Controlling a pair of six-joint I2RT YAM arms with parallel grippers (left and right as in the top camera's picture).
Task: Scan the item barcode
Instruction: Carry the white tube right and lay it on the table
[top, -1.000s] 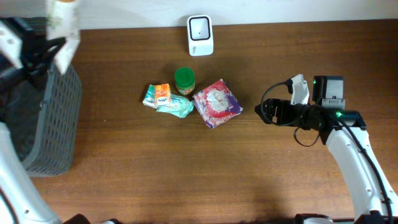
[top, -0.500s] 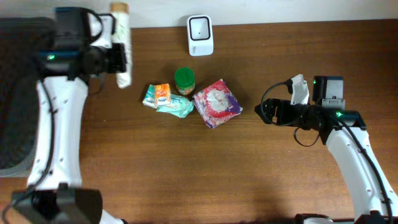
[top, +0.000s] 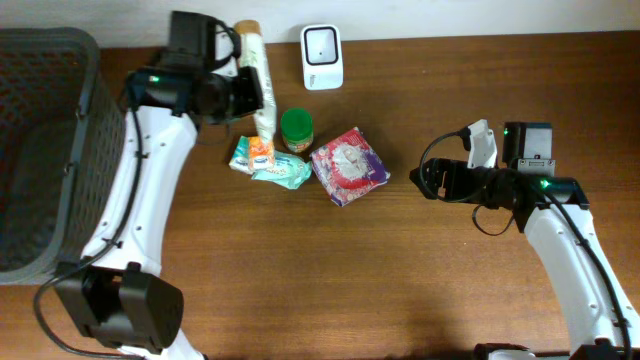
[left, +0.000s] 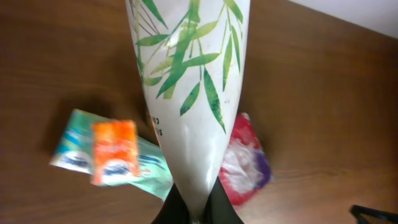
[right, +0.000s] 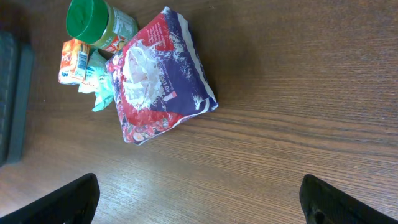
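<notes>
I will next carry the tube (left: 193, 93) across and down with my left gripper to release it, because there is bare wood past the bag (left: 326, 165), to the right of my left gripper in the overhead view.
My left gripper (top: 248, 97) is shut on a white tube with green leaf print (top: 258, 70), held above the table just left of the white barcode scanner (top: 322, 57). In the left wrist view the tube (left: 193, 93) fills the middle, pinched midway along its length between the jaws of the left gripper (left: 196, 214). No barcode shows on the tube. My right gripper (top: 430, 180) hangs open at the right, nothing between its fingers (right: 68, 202).
Below the tube lie an orange pack (top: 261, 150), a teal pack (top: 283, 172), a green-lidded jar (top: 296, 127) and a red and purple bag (top: 348, 165). A dark grey basket (top: 40, 150) stands at the left edge.
My left arm has swung right from over the basket, carrying the tube to a spot beside the scanner, above the packs. The right arm has not moved.
</notes>
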